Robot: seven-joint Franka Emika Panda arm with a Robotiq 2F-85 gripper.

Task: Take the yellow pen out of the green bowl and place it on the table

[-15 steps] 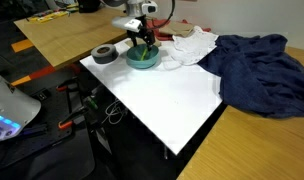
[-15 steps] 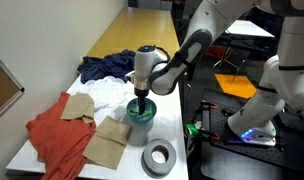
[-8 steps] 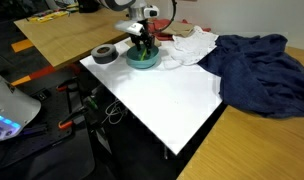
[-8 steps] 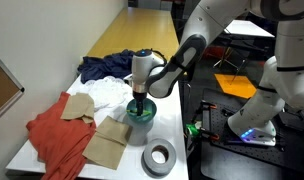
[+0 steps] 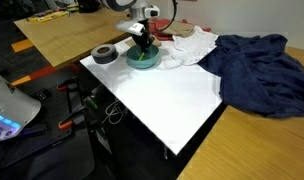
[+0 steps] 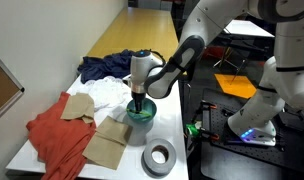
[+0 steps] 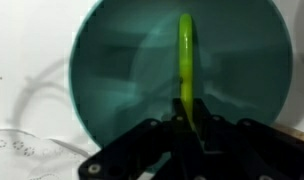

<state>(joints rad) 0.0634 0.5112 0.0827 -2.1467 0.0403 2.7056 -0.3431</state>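
Observation:
I should next lift my gripper past the bowl's rim, move it away from the tan cloth, lower, and release the pen (image 7: pixel 185 55), as the white tabletop beside the bowl is bare.
The teal-green bowl (image 7: pixel 112 70) fills the wrist view, and the yellow pen (image 7: pixel 185 55) lies inside it, running from the far rim toward me. My gripper (image 7: pixel 189 112) is down in the bowl, its black fingers shut on the pen's near end. In both exterior views the bowl (image 5: pixel 144 60) (image 6: pixel 140 115) sits near a corner of the white table (image 5: pixel 167 100) (image 6: pixel 170 120), with the gripper (image 5: pixel 142 45) (image 6: pixel 139 103) reaching straight down into it. The pen itself shows there as a thin yellow-green strip.
A dark grey tape roll (image 5: pixel 104 54) (image 6: pixel 158 157) lies beside the bowl. A white lace doily, a tan cloth, a red cloth (image 6: pixel 62 125) and a dark blue cloth (image 5: pixel 257 60) lie to one side of the bowl, and the white table on another side of it is bare. Table edges run close by.
The gripper's fingers have shut around the pen while the arm stayed low in the bowl. The bowl has not shifted.

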